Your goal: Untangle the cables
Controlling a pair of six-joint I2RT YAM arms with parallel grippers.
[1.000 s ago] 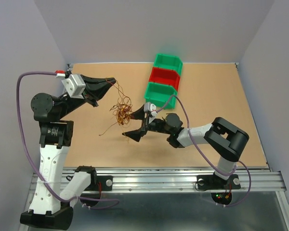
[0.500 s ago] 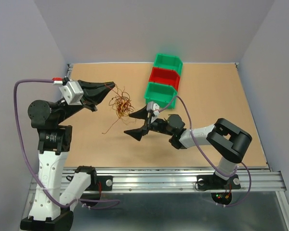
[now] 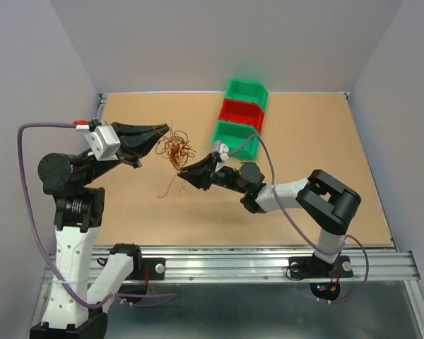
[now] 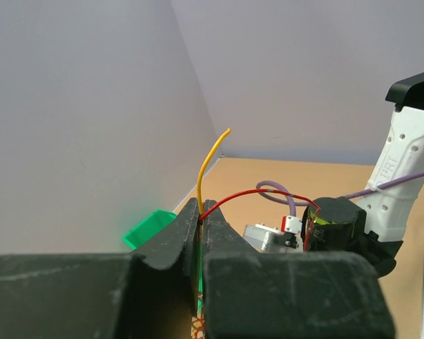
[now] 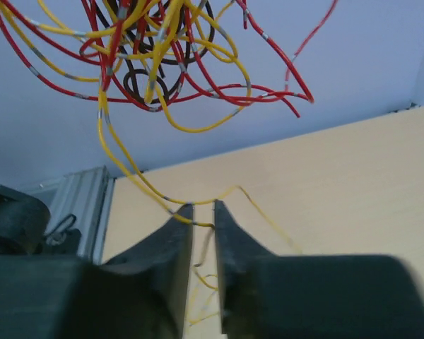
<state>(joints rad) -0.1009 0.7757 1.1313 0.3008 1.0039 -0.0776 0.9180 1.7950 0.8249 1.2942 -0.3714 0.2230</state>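
Observation:
My left gripper pulls the tangle left in the top view next, then lowers to release over clear tabletop, because a yellow wire [image 5: 127, 159] crosses my right gripper's fingers.
The cables [image 3: 177, 150] are a loose tangle of thin red, yellow and dark wires hanging above the table's middle left. My left gripper [image 3: 161, 131] is shut on the tangle's upper left; a yellow wire [image 4: 208, 159] and a red wire [image 4: 254, 192] stick out past its tips [image 4: 200, 212]. My right gripper [image 3: 184, 174] sits just below the tangle. Its jaws [image 5: 203, 208] stand nearly together with a narrow gap, and a yellow strand [image 5: 127, 159] runs across that gap. The tangle [image 5: 155, 63] hangs above those tips.
Three bins stand in a row at the back centre: green [image 3: 246, 92], red [image 3: 240, 111] and green [image 3: 234, 134]. A loose strand [image 3: 166, 187] trails from the tangle down to the table. Purple arm cables loop beside both arms.
My right gripper has moved up and left under the tangle, and its jaws have gone from wide open to a narrow gap. The left gripper has shifted slightly, still holding the wires.

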